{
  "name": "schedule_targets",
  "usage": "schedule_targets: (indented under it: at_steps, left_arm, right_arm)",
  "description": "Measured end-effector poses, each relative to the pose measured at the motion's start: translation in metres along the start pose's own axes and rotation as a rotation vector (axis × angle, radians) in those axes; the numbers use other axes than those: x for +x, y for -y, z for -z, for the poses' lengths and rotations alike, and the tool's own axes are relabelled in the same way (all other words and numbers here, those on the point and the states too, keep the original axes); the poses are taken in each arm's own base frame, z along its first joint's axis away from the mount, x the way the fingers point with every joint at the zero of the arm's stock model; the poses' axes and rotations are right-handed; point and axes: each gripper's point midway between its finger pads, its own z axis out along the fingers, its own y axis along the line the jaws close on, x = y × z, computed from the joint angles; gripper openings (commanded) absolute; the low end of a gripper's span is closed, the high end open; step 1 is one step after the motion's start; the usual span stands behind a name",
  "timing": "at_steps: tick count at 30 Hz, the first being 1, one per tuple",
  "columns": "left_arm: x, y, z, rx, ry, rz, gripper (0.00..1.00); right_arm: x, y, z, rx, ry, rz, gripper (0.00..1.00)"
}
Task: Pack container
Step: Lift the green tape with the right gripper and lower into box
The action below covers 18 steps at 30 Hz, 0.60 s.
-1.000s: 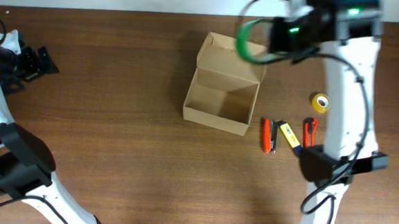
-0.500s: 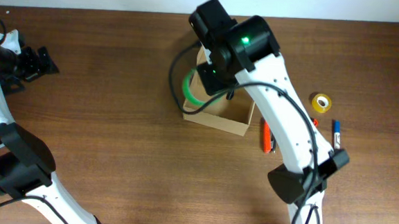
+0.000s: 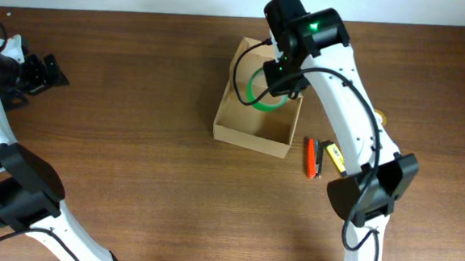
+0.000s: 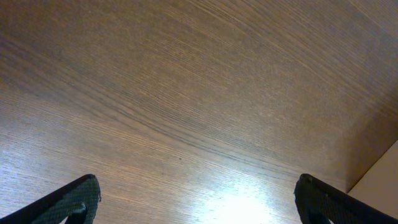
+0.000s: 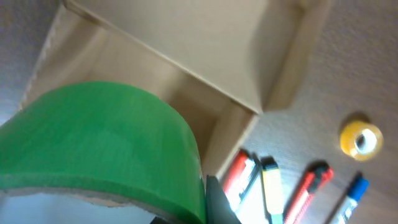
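The box's bare, open inside lies below, so I will next lower the green tape roll (image 3: 261, 90) with my right gripper, moving left in the overhead view, and let go of it in the box.
The container, a tan cardboard box (image 3: 253, 128) with its flap lid open at the back, stands mid-table. It also shows in the right wrist view (image 5: 186, 37). My right gripper (image 3: 278, 78) is shut on a green tape roll (image 3: 261, 90) and holds it over the box's open inside. In the right wrist view the roll (image 5: 99, 143) fills the lower left, with one finger (image 5: 216, 199) pressed against it. My left gripper (image 3: 46, 72) is far left, open and empty (image 4: 199, 205) above bare wood.
Right of the box lie a red stapler (image 5: 239, 177), a yellow cutter (image 5: 270, 190), a red cutter (image 5: 308, 190), a blue pen (image 5: 351, 196) and a yellow tape roll (image 5: 359, 138). The right arm (image 3: 354, 130) crosses above them in the overhead view.
My right gripper carried the green roll from the box's back right, across to its left side, then back over the box's inside. The left arm has not moved.
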Motion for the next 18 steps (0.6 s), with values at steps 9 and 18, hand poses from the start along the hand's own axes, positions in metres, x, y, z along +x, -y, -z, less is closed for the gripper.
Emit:
schedule_targets:
  at_steps: [9, 18]
  left_arm:
    - [0.0, 0.0, 0.0, 0.0, 0.0, 0.0, 1.0]
    - [0.0, 0.0, 0.0, 0.0, 0.0, 0.0, 1.0]
  right_arm:
    - [-0.012, -0.018, -0.04, -0.056, -0.027, 0.012, 0.04]
    - [-0.007, -0.028, -0.073, -0.088, -0.096, 0.019, 0.04]
